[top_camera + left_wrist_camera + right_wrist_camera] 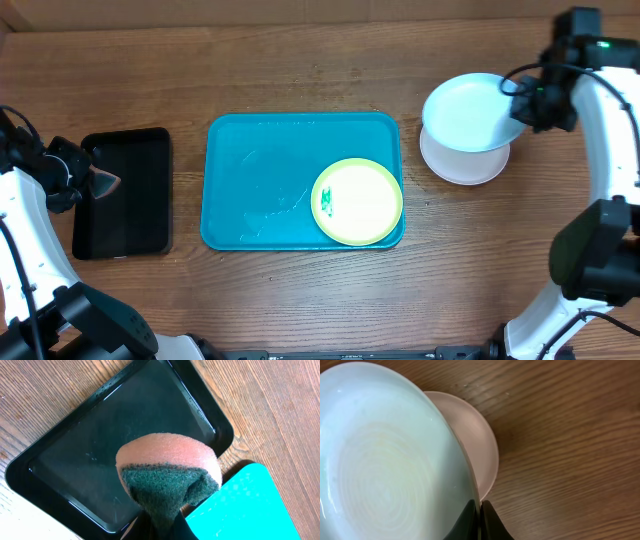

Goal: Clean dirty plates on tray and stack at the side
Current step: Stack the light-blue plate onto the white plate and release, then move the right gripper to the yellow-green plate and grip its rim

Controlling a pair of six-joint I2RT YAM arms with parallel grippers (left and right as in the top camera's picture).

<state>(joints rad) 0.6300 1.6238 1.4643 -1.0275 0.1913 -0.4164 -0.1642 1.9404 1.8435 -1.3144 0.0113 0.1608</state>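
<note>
My right gripper should move down and back before I settle the light blue plate (468, 110) onto the white plate (463, 165).
The turquoise tray (260, 170) lies mid-table. The yellow-green rimmed plate (357, 201) sits in its right front corner, with a small green smear at its left. The white plate (463, 165) lies on the table right of the tray. My right gripper (522, 97) is shut on the rim of the light blue plate (468, 110) and holds it tilted just above the white plate (480, 445); the wrist view shows the blue plate (385, 460) pinched between the fingers (480, 515). My left gripper (90, 182) is shut on a pink and green sponge (167, 472) over the black tray.
A smaller black tray (125, 190) lies left of the turquoise tray; it also shows in the left wrist view (100, 435) with a corner of the turquoise tray (245, 505). Faint wet streaks mark the turquoise tray's floor.
</note>
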